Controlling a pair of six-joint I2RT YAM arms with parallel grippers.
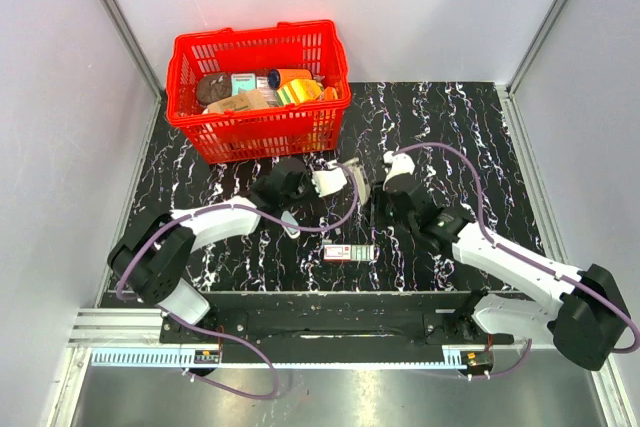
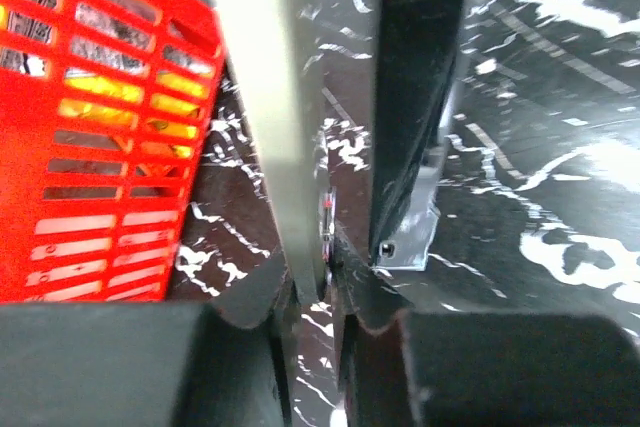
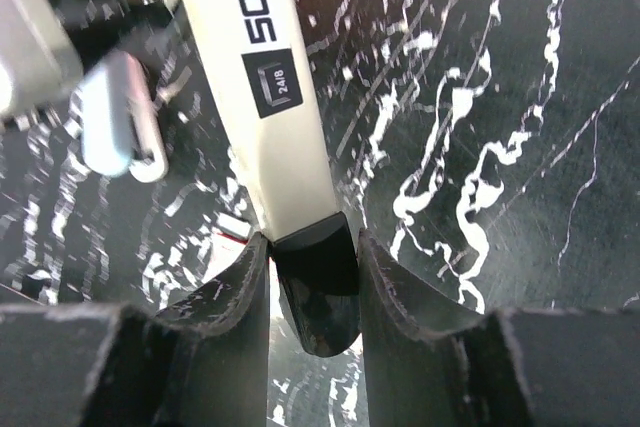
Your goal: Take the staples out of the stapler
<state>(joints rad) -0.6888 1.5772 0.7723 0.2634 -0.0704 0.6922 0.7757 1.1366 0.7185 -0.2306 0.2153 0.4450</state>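
Note:
My right gripper should next carry the stapler outward and lower it onto the bare marbled table beyond its fingers, clear of basket and box.
The stapler is held off the marbled table between both grippers, swung open. In the left wrist view its black bar with a silvery metal channel stands beside its pale top arm. My left gripper is nearly closed on the lower end of that pale arm. In the right wrist view the white arm, labelled "50" and "24/8", ends in a black tip. My right gripper is shut on that tip.
A small red-green-white box lies on the table in front of the grippers. A red basket full of items stands at the back left and fills the left of the left wrist view. A rounded pale oblong lies left of the stapler.

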